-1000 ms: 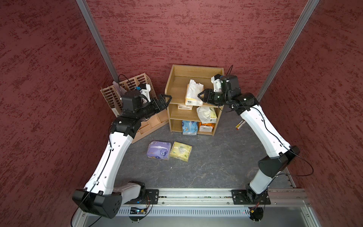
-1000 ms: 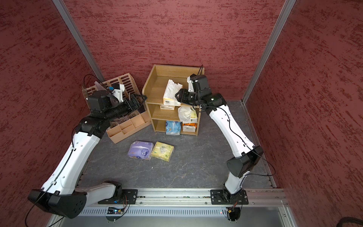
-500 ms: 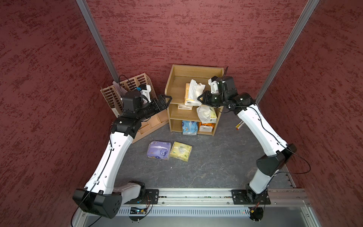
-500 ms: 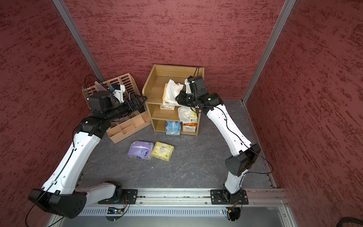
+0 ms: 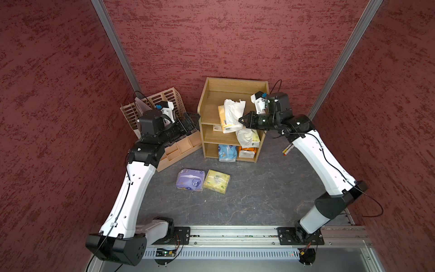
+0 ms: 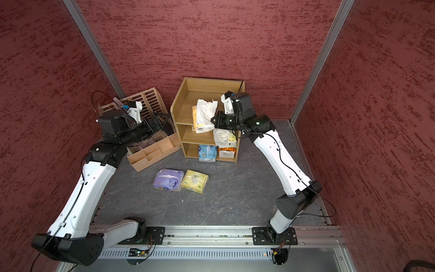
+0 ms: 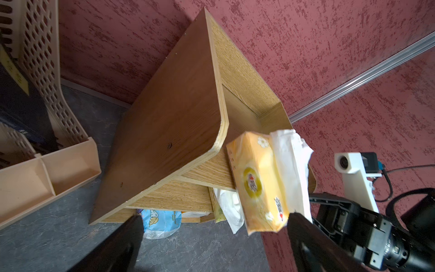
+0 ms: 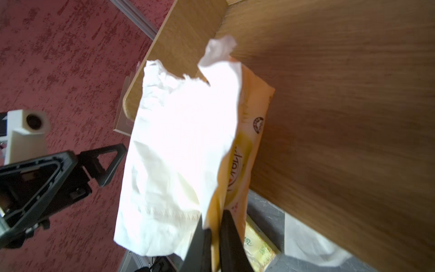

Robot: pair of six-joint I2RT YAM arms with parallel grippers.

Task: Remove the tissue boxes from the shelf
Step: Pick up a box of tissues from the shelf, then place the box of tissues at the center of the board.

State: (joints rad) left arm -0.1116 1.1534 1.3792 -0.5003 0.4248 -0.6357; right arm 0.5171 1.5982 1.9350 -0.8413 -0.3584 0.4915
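My right gripper moves back from the top level of the shelf and down to the bare floor beside the yellow-green pack next and releases there, because that spot is empty.
The oak shelf stands against the back wall. An orange-yellow tissue pack with white tissue sticking out overhangs the front of its top tier, and my right gripper is shut on the pack's near edge. A cream pack lies on the middle tier. Blue and orange packs sit on the bottom tier. Purple and yellow-green packs lie on the floor. My left gripper hangs open beside the shelf's left panel, holding nothing.
A beige slotted organizer stands left of the shelf, under my left arm. A pen lies on the floor by the right arm. Red walls close in at the back and on both sides. A metal rail runs along the front.
My right gripper has gone from open to shut on the orange-yellow pack and shifted slightly toward the front with it. The left arm has hardly moved.
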